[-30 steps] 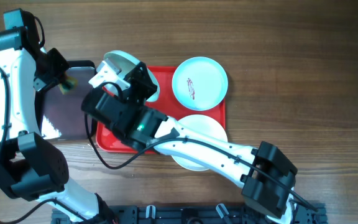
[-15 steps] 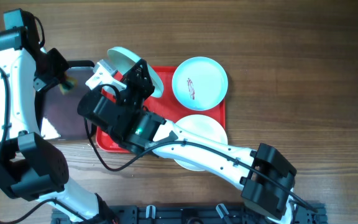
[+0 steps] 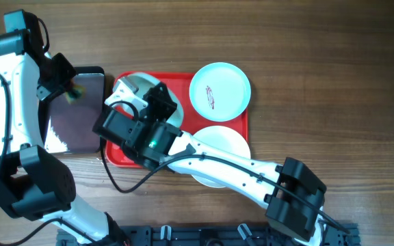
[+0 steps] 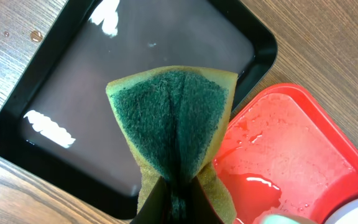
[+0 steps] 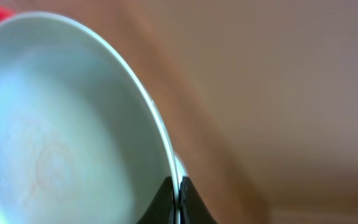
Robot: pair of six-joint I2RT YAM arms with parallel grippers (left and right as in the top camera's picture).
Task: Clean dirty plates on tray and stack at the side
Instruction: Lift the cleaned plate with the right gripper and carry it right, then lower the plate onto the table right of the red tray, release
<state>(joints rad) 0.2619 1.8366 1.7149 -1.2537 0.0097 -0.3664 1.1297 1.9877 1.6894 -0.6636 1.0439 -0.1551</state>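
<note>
The pale mint plate (image 3: 130,83) in my right gripper will go off the red tray (image 3: 180,77) next and down onto the wood beside the reddish-smeared plate, because that spot is empty.
A pale mint plate (image 3: 130,83) hangs tilted over the left part of the red tray (image 3: 180,77), with my right gripper (image 3: 146,93) shut on its rim. In the right wrist view the jaws pinch that rim (image 5: 178,190), and the plate (image 5: 48,137) shows a faint smear inside. A second plate (image 3: 219,91) with a reddish smear lies at the tray's far right. A third plate (image 3: 223,142) lies at the tray's near right, partly under my right arm. My left gripper (image 3: 72,93) (image 4: 178,200) is shut on a green-and-yellow sponge (image 4: 173,124) above a black tray (image 4: 166,43).
The black tray (image 3: 86,117) lies just left of the red tray on the wooden table. Water pools on the wet red tray (image 4: 284,143). My right arm crosses the near half of the red tray from the bottom right.
My right gripper has brought the tilted plate from above the red tray's far-left corner down and inward over the tray. The left arm and sponge have not moved.
</note>
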